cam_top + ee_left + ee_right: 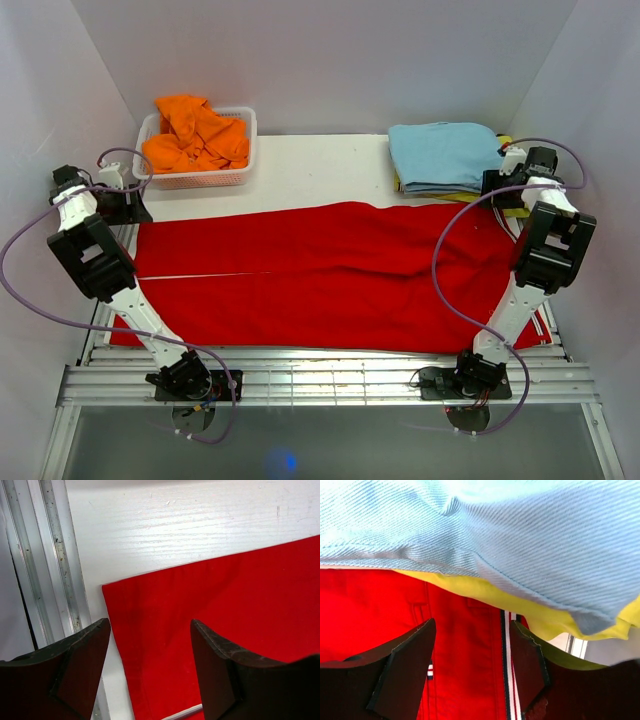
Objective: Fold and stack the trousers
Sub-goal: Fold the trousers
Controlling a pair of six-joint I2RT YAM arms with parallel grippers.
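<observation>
I need to lower my right gripper next onto the red trousers' far waist corner beside the yellow garment and close; the trousers' striped waistband is already between my open fingers.
The red trousers (330,275) lie spread flat across the table, legs to the left and waist to the right. My left gripper (118,195) is open over the far left leg end; the left wrist view shows the hem corner (150,630) between my dark fingers (220,670), which hold nothing. My right gripper (507,190) is open above the far right waist corner; the right wrist view shows the red waistband with its white and dark stripes (507,680) between the fingers (405,675).
A white basket (200,180) with an orange garment (195,135) stands at the far left. A folded light blue garment (440,155) lies on a yellow one (485,592) at the far right, right beside my right gripper. Metal rails (55,555) run along the table's left edge.
</observation>
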